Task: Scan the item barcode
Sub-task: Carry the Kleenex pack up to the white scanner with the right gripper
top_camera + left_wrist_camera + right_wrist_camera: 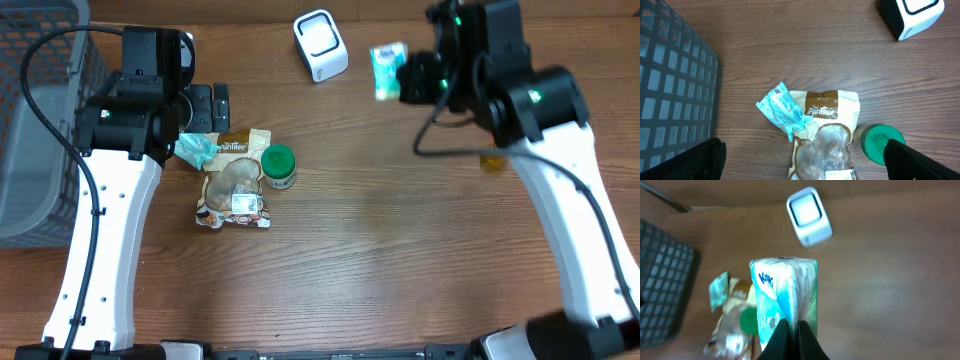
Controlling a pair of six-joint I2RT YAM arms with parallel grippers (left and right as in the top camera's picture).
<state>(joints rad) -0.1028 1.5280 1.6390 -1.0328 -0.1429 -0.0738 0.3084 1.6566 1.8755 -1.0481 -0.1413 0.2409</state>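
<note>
The right gripper moves toward the scanner next, then back and down to release on the tabletop by the yellow item, since the packet hangs beside the scanner.
My right gripper is shut on a teal and white packet, pinching its lower edge and holding it above the table. From overhead the packet hangs just right of the white barcode scanner. The scanner lies beyond the packet in the right wrist view. My left gripper stands open over a brown snack pouch, with a small teal packet and a green-lidded jar beside it. Nothing sits between its fingers.
A dark mesh basket stands at the table's left edge. The snack pouch, small teal packet and green-lidded jar lie together left of centre. A small yellow item peeks out under the right arm.
</note>
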